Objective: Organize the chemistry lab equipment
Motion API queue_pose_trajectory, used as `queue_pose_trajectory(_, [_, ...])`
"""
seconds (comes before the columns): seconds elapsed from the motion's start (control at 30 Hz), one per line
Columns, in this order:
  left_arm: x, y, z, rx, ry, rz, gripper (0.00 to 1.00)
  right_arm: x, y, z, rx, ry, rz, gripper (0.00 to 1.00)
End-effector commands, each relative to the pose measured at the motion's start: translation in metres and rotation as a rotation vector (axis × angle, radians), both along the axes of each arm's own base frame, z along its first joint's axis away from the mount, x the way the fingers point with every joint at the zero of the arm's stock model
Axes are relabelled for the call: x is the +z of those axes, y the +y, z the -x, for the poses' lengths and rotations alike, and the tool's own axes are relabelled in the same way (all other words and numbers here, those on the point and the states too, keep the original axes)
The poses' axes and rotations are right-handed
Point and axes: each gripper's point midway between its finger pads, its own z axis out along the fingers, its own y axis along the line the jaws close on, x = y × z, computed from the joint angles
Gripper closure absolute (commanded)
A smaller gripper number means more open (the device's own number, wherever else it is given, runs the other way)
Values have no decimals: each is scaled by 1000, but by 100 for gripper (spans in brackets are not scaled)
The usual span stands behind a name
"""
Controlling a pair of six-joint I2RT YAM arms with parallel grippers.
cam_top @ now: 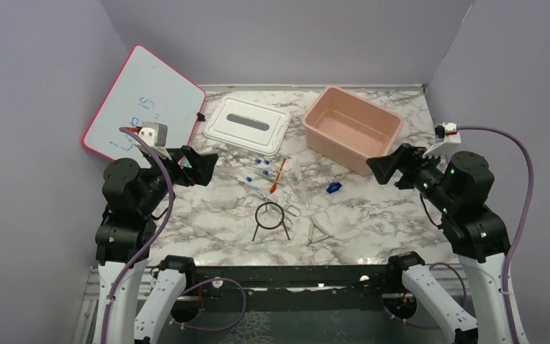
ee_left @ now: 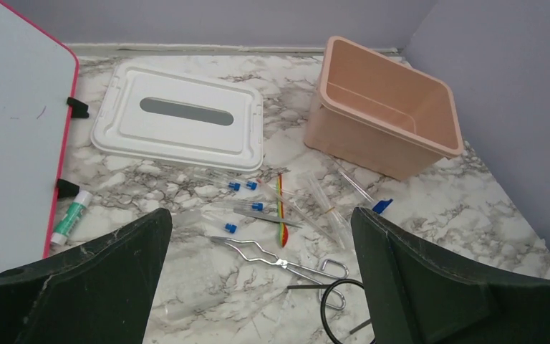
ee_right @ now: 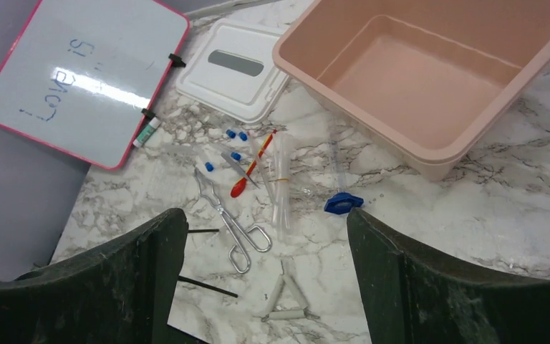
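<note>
I need to lower my right gripper next, to its left in the top view, onto the ring's raised rim by the triangle, because the ring is below it on that side.
The lab items lie scattered mid-table: a black wire ring stand, metal tongs, clear glass tubes, tiny blue caps, an orange-red stick, a blue piece and a white pipe triangle. My left gripper is open and empty, raised left of the pile; its wrist view looks down on the tongs and the ring. My right gripper is open and empty, raised right of the pile, over the triangle in its own view.
An open pink bin stands at the back right, with its white lid flat to its left. A pink-framed whiteboard leans on the left wall. A small green-and-white tube lies at its foot.
</note>
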Motion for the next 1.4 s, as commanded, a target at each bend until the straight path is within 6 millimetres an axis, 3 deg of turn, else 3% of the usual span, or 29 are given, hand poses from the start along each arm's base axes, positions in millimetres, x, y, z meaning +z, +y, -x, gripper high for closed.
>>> queue_pose_trajectory(0.0, [11, -13, 6, -85, -62, 28, 1, -7, 2, 5, 21, 5, 1, 12])
queue_pose_trajectory(0.17, [0, -21, 9, -137, -60, 33, 1, -23, 3, 1, 6, 69, -18, 8])
queue_pose_trajectory(0.3, [-13, -29, 8, -187, -45, 48, 1, -37, 32, 2, 183, 121, -48, 16])
queue_pose_trajectory(0.47, [-27, -28, -1, -159, -20, 79, 1, -52, 54, -3, 314, 168, -83, 22])
queue_pose_trajectory(0.67, [-54, -20, -25, -69, 57, 109, 1, -70, 79, -10, 410, 245, -104, 25])
queue_pose_trajectory(0.83, [-71, -21, -39, -56, 96, 138, 1, -94, 128, -2, 430, 304, 11, 25])
queue_pose_trajectory(1.07, [-92, -18, -46, -28, 127, 139, 1, -150, 193, 15, 441, 402, 246, 33])
queue_pose_trajectory(1.37, [-112, -14, -44, 1, 149, 134, 1, -190, 223, 27, 293, 485, 384, 42])
